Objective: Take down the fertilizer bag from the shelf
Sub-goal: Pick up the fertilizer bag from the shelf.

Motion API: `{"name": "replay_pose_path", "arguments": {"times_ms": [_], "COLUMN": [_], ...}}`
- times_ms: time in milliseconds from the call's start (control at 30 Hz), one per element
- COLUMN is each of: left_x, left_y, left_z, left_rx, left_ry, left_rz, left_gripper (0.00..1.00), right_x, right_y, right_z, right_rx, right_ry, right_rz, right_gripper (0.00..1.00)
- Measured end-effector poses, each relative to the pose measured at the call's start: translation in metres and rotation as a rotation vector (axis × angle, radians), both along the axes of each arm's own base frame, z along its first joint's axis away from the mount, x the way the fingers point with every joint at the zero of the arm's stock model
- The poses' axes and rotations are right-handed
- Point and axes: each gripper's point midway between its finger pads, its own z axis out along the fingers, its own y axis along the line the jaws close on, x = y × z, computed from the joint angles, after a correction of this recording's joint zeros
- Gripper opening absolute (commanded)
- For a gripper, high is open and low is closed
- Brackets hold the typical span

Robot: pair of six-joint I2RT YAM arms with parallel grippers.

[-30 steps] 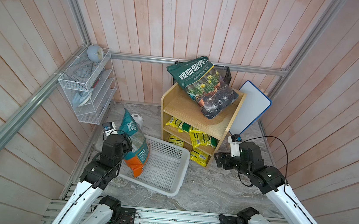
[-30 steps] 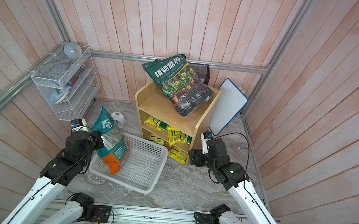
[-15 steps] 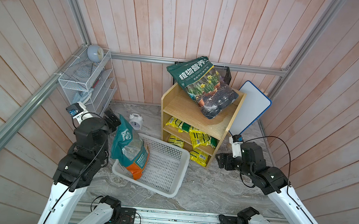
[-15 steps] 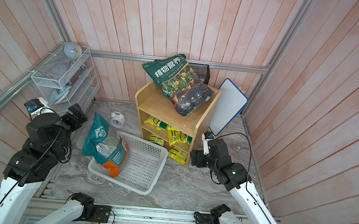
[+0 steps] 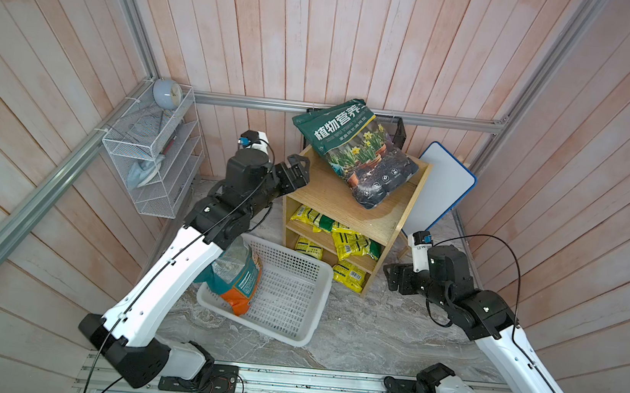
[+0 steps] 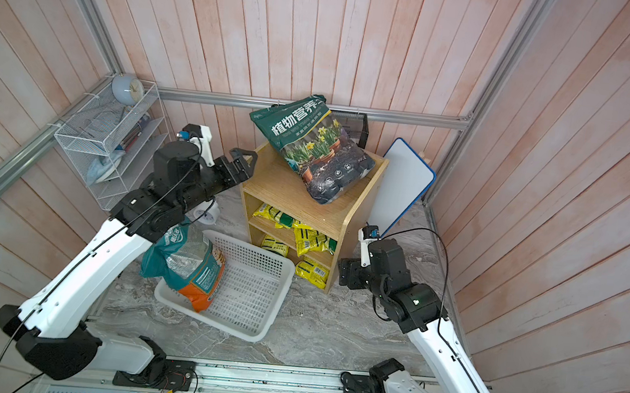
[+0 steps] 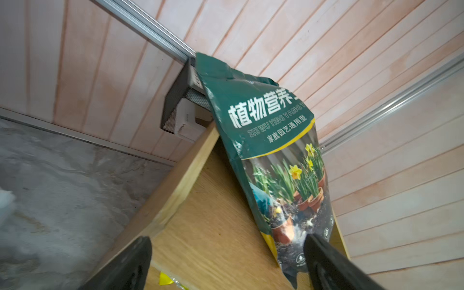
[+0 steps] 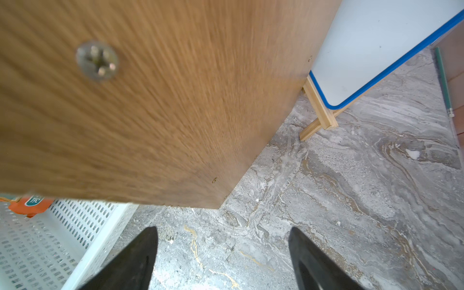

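Note:
I need to move my left gripper outward over the shelf top next and close it on the fertilizer bag's near long edge point(image 5: 338, 168) point(image 7: 247, 186), because that edge faces the gripper's open fingers across bare wood.
The fertilizer bag point(image 5: 354, 150) point(image 6: 312, 145) point(image 7: 276, 163) is dark green with yellow daffodils. It lies tilted on top of the light oak shelf point(image 5: 321, 198) point(image 6: 278, 189) point(image 7: 213, 226), its top end overhanging the back. My left gripper point(image 5: 298, 170) point(image 6: 243, 162) point(image 7: 227, 239) is open and empty, level with the shelf top's left edge and short of the bag. My right gripper point(image 5: 392, 279) point(image 6: 345, 274) point(image 8: 223, 229) is open and empty, low over the floor beside the shelf's right side panel point(image 8: 150, 100).
A teal and orange bag point(image 5: 240, 281) point(image 6: 190, 268) leans in the white basket point(image 5: 319, 307) on the floor in front of the shelf. Yellow packets point(image 5: 340, 240) fill the lower tiers. A whiteboard point(image 5: 442, 187) leans at the right. A wire rack point(image 5: 150, 156) hangs on the left wall.
My left gripper opened and let go of the teal and orange bag, which now rests in the basket. The left arm rose to the shelf top. The right arm barely moved.

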Motion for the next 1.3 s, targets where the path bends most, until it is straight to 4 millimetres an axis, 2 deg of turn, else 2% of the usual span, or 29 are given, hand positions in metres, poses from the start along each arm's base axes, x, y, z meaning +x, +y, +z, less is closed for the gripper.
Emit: {"name": "replay_pose_path", "arguments": {"times_ms": [200, 400, 500, 633, 767, 833, 900, 1000, 1033, 1067, 1133, 1300], "left_x": [0.037, 0.066, 0.084, 0.102, 0.108, 0.110, 0.115, 0.122, 0.124, 0.124, 0.120, 0.116], "left_y": [-0.037, -0.075, -0.092, -0.102, -0.103, -0.105, -0.108, -0.119, -0.124, -0.128, -0.133, -0.134], "left_z": [-0.014, -0.009, -0.015, -0.033, -0.042, -0.044, -0.044, -0.039, -0.034, -0.030, -0.021, -0.017], "left_rx": [-0.083, -0.147, -0.158, -0.159, -0.158, -0.165, -0.184, -0.236, -0.254, -0.264, -0.276, -0.269], "left_ry": [0.012, 0.005, 0.010, 0.039, 0.051, 0.051, 0.040, 0.011, -0.005, -0.016, -0.033, -0.045], "left_rz": [-0.022, -0.059, -0.067, -0.050, -0.020, -0.015, -0.017, -0.044, -0.062, -0.080, -0.107, -0.119], "left_gripper": [1.00, 1.00, 1.00, 1.00, 1.00, 0.96, 0.80, 0.26, 0.13, 0.05, 0.00, 0.00], "right_x": [-0.002, -0.001, -0.002, -0.003, -0.004, -0.003, -0.002, 0.001, 0.002, 0.002, 0.003, 0.004], "right_y": [-0.005, -0.005, -0.006, -0.008, -0.011, -0.012, -0.013, -0.013, -0.013, -0.012, -0.012, -0.012], "right_z": [0.004, -0.001, -0.005, -0.007, -0.003, -0.003, -0.004, -0.009, -0.011, -0.012, -0.014, -0.014], "right_rx": [-0.014, -0.042, -0.052, -0.060, -0.060, -0.066, -0.076, -0.093, -0.099, -0.103, -0.109, -0.112], "right_ry": [-0.027, -0.023, -0.016, -0.019, -0.037, -0.038, -0.035, -0.022, -0.016, -0.013, -0.008, -0.007], "right_rz": [0.001, 0.011, 0.013, 0.016, 0.013, 0.013, 0.016, 0.020, 0.021, 0.023, 0.025, 0.026], "right_gripper": [0.87, 0.88, 0.88, 0.88, 0.88, 0.88, 0.88, 0.88, 0.88, 0.88, 0.88, 0.88]}}
